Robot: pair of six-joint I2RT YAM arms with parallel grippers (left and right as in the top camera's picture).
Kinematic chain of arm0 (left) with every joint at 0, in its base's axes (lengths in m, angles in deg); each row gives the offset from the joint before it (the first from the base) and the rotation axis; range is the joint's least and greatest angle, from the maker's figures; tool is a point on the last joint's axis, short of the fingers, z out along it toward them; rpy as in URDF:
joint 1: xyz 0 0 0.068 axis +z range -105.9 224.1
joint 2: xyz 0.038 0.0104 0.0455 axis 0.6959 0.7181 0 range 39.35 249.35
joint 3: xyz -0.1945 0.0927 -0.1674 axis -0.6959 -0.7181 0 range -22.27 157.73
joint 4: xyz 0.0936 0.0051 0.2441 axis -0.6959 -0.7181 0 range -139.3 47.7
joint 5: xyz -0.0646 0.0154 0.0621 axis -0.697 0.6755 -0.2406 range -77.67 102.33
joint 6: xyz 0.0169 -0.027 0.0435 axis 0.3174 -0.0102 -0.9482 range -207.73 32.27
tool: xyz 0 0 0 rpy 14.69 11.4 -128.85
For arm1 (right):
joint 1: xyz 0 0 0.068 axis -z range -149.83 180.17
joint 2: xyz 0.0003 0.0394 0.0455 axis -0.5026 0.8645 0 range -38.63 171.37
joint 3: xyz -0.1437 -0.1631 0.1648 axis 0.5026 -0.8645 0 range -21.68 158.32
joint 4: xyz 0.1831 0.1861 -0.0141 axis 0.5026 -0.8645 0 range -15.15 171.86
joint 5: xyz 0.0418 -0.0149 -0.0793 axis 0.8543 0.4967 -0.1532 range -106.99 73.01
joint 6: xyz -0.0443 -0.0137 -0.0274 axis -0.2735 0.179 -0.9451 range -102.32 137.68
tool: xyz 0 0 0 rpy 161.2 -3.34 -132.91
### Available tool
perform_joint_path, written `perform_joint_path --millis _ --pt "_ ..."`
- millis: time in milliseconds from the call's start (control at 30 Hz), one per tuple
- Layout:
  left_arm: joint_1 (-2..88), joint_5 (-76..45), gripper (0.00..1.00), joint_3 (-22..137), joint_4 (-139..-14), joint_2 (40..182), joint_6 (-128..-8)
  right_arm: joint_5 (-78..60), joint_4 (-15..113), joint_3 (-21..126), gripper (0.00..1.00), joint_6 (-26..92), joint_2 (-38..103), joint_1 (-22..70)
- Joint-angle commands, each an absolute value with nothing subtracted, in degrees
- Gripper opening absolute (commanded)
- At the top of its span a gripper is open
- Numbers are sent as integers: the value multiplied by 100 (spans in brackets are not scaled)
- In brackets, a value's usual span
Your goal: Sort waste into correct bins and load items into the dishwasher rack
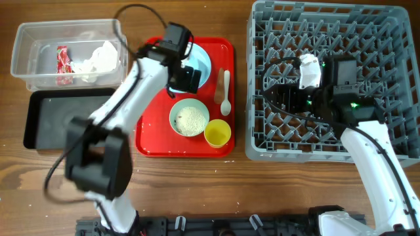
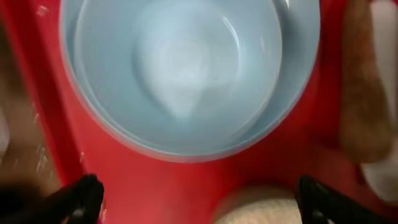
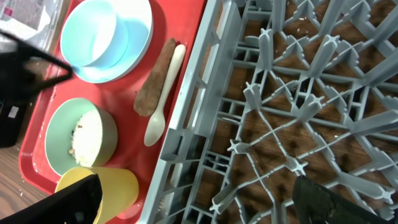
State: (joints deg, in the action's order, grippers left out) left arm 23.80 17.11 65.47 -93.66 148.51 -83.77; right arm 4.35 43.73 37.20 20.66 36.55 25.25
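My left gripper is to go back down toward the second bowl next, onto its far rim by the brown stick [image 1: 203, 105] [image 2: 275, 190], and close, because the bowl still has white rice in it.
A pale blue bowl [image 1: 202, 64] sits on a pale blue plate [image 3: 135, 30] at the back of the flat red serving tray [image 1: 147, 141]. My left gripper [image 1: 186, 77] hovers open and empty just above the bowl [image 2: 186, 68]. A second bowl [image 1: 189, 119] holds white rice. Beside it are a yellow cup [image 1: 217, 133], a white spoon [image 1: 226, 92] and a brown stick [image 3: 152, 84]. My right gripper [image 1: 282, 98] is open and empty over the left part of the grey dishwasher rack [image 1: 394, 26].
A clear tub [image 1: 26, 39] at the back left holds a red wrapper [image 1: 63, 62] and a white napkin [image 1: 98, 59]. A black tray [image 1: 39, 131] lies in front of it. The rack's upright pegs [image 3: 298, 118] stand under my right gripper [image 3: 199, 205].
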Motion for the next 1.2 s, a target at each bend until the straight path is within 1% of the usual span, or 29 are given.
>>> perform_joint_path --millis 0,100,233,300,367,467,600,633,700,733,767,800,833,900,1067,1100,1167 --pt "2359 957 100 6775 -9945 14139 -6254 376 4383 3750 100 2129 3735 2533" --pt "2234 -79 100 6773 -9973 14204 -6134 378 4368 3750 100 2129 3735 2531" --pt "1917 -130 100 6768 -9798 14416 -6263 378 4342 3750 100 2239 3735 2531" --pt "1768 45 100 6766 -9803 14591 -5902 378 4316 3750 100 2241 3735 2531" --pt "1598 491 100 6764 -9803 14830 -5398 378 4289 3750 100 2243 3735 2531" --pt "1423 852 99 6764 -9803 15151 -5085 378 4241 3750 100 2241 3735 2531" --pt "1285 1068 96 6764 -9691 15553 -4796 378 4152 3750 100 2237 3735 2531" --pt "1285 1070 94 6764 -9591 15645 -4777 376 4152 3750 100 2237 3735 2531" --pt "1285 1075 86 6764 -9519 15723 -4779 376 4152 3750 100 2237 3735 2531" --pt "1285 1077 70 6764 -9479 15769 -4779 376 4152 3750 100 2237 3735 2531" --pt "1285 1086 61 6764 -9473 15791 -4779 376 4152 3750 100 2234 3735 2531" --pt "1285 1099 56 6764 -9462 15822 -4781 376 4152 3750 100 2237 3735 2531" --pt "1285 1149 48 6764 -9460 15855 -4779 376 4152 3750 100 2239 3735 2531" --pt "1288 1245 44 6764 -9457 15975 -4779 376 4152 3750 100 2237 3735 2531" --pt "1285 1243 43 6764 -9473 16259 -4781 376 4152 3750 100 2234 3735 2531" --pt "1285 1243 36 6764 -9486 16263 -4779 376 4152 3750 100 2237 3735 2531" --pt "1294 1243 32 6764 -9486 16263 -4781 376 4152 3750 100 2237 3735 2531"
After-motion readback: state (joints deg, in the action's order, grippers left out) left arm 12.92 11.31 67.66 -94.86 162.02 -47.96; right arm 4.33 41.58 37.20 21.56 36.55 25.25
